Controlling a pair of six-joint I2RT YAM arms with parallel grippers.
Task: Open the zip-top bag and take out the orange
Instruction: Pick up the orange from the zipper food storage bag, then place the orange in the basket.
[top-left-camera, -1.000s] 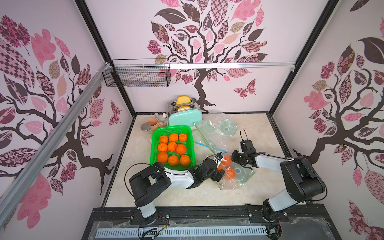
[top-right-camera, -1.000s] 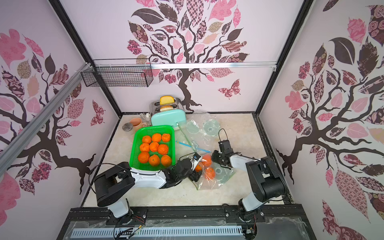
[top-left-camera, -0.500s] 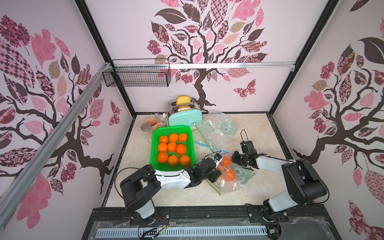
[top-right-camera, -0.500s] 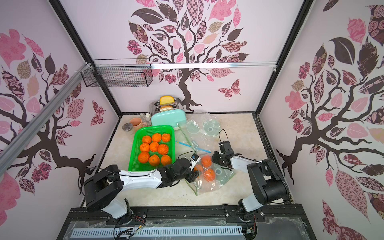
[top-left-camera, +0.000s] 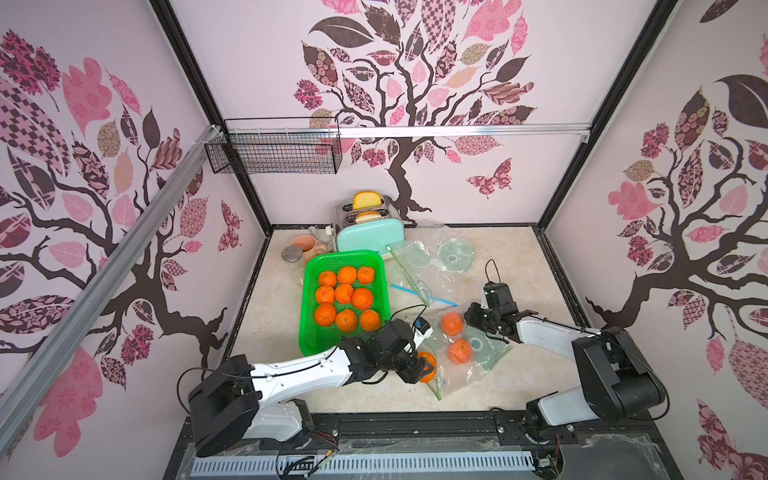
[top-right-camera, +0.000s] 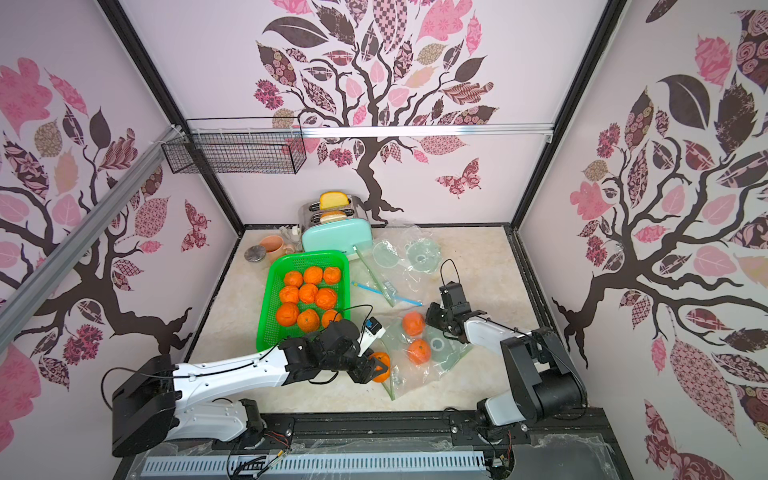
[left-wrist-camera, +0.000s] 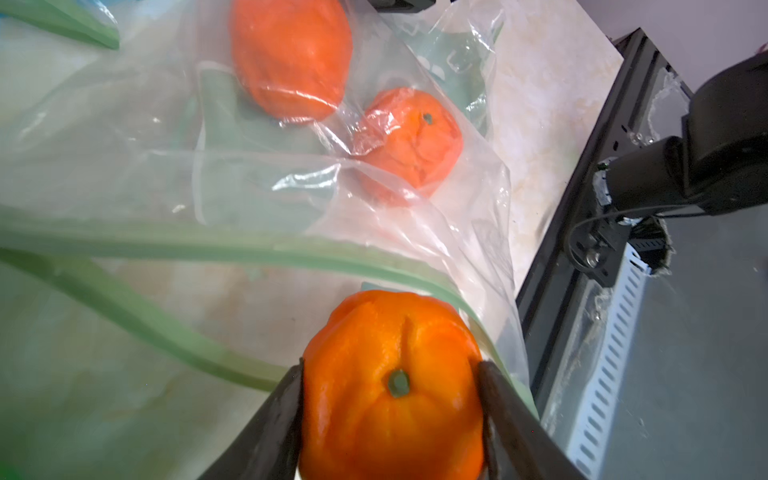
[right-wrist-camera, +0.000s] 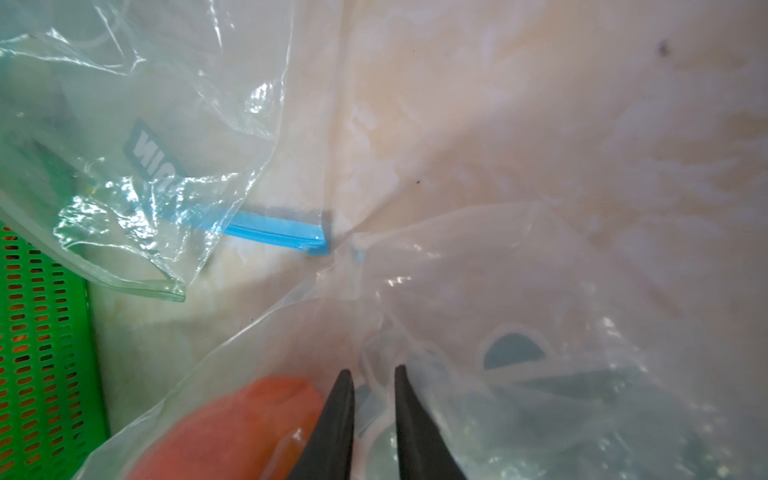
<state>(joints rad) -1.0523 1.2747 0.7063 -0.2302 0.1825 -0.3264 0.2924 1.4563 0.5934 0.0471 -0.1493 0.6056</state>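
Observation:
I will lift my left gripper over the basket's rim, then lower and let go of the orange at the green basket's near end (top-left-camera: 321, 336) beside it, away from the bag, as the basket's bottom is still bare at that end.
A clear zip-top bag (top-left-camera: 490, 353) (top-right-camera: 446, 353) with a green zip strip lies at the front middle of the table, its mouth gaping toward my left arm. My left gripper (top-left-camera: 424, 368) (top-right-camera: 379, 368) (left-wrist-camera: 391, 366) is shut on an orange (top-left-camera: 428, 365) (left-wrist-camera: 390, 395) just at that mouth, one finger on each side of the fruit. Two more oranges (top-left-camera: 451, 323) (top-left-camera: 459, 351) (left-wrist-camera: 291, 58) (left-wrist-camera: 409, 141) lie inside the bag. My right gripper (top-left-camera: 477, 320) (top-right-camera: 436, 318) (right-wrist-camera: 371, 370) rests on the bag's far end, jaws nearly together with bag film (right-wrist-camera: 498, 291) between them.
A green basket (top-left-camera: 345, 259) holding several oranges stands left of the bag. Behind it are a mint toaster (top-left-camera: 370, 239), a pink mug (top-left-camera: 307, 247) and a metal lid (top-left-camera: 291, 253). Other clear bags (top-left-camera: 440, 257) lie at the back. The black frame edge (left-wrist-camera: 552, 266) runs close by.
My left gripper has closed on an orange and drawn it out of the bag's inside toward the front, to the mouth. The right gripper has stayed in place.

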